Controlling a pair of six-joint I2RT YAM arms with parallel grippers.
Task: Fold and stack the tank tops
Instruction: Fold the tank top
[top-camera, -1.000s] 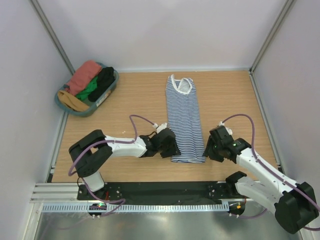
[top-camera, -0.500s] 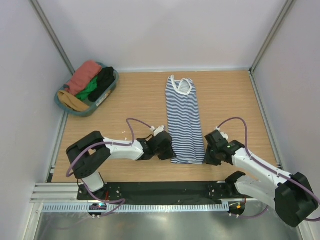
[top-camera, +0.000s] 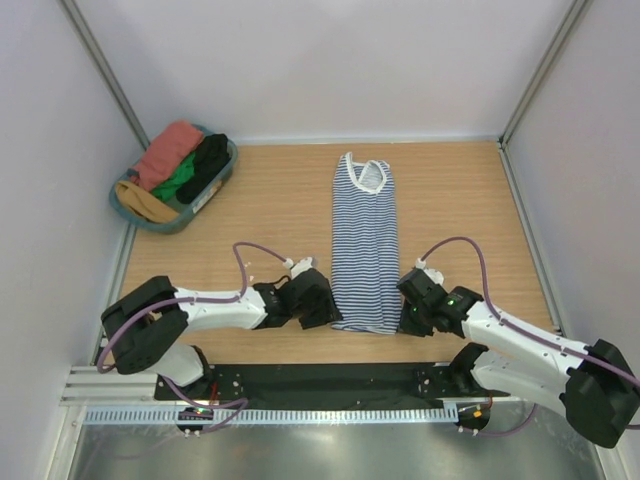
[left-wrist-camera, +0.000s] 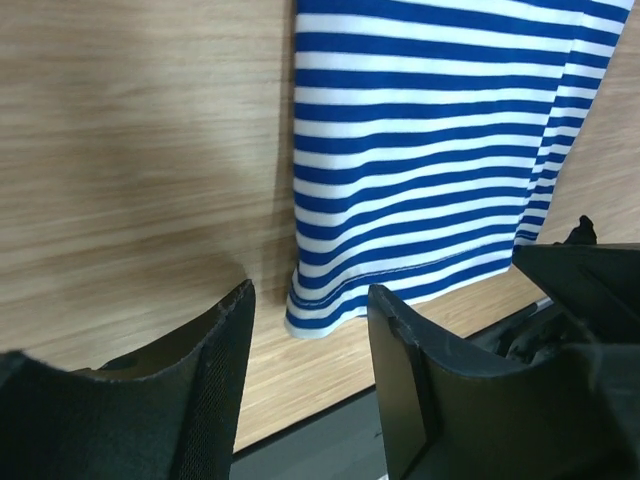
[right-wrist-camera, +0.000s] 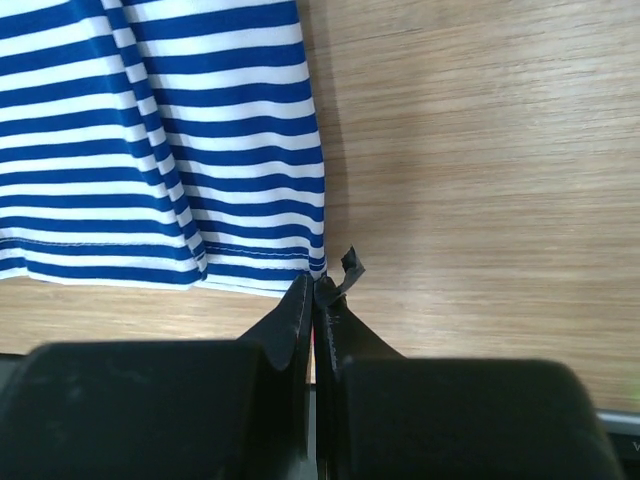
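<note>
My right gripper will next carry the pinched hem corner up and outward and release it just short of the white-trimmed neck, because the tank top is already folded lengthwise into a narrow strip and still needs its hem folded toward the neck.
The navy-and-white striped tank top (top-camera: 365, 250) lies flat and long on the wooden table, white-trimmed neck at the far end. My left gripper (top-camera: 322, 308) is open and low at its near left hem corner; in the left wrist view the corner (left-wrist-camera: 310, 315) lies between the two fingers (left-wrist-camera: 225, 340). My right gripper (top-camera: 405, 318) is shut, its tips pinched at the near right hem corner (right-wrist-camera: 318, 262) of the striped top (right-wrist-camera: 160, 130). A rust-red cloth (top-camera: 170, 150) lies in the basket; I cannot tell whether it is the other tank top.
A blue-grey basket (top-camera: 226, 172) at the far left holds rust-red, green, black and tan cloths. The black base rail (top-camera: 320, 380) runs along the table's near edge just behind both grippers. White walls close the sides and back.
Both grippers have moved toward the near edge and to the left, to the hem corners. The striped top has slid a little toward the near edge.
</note>
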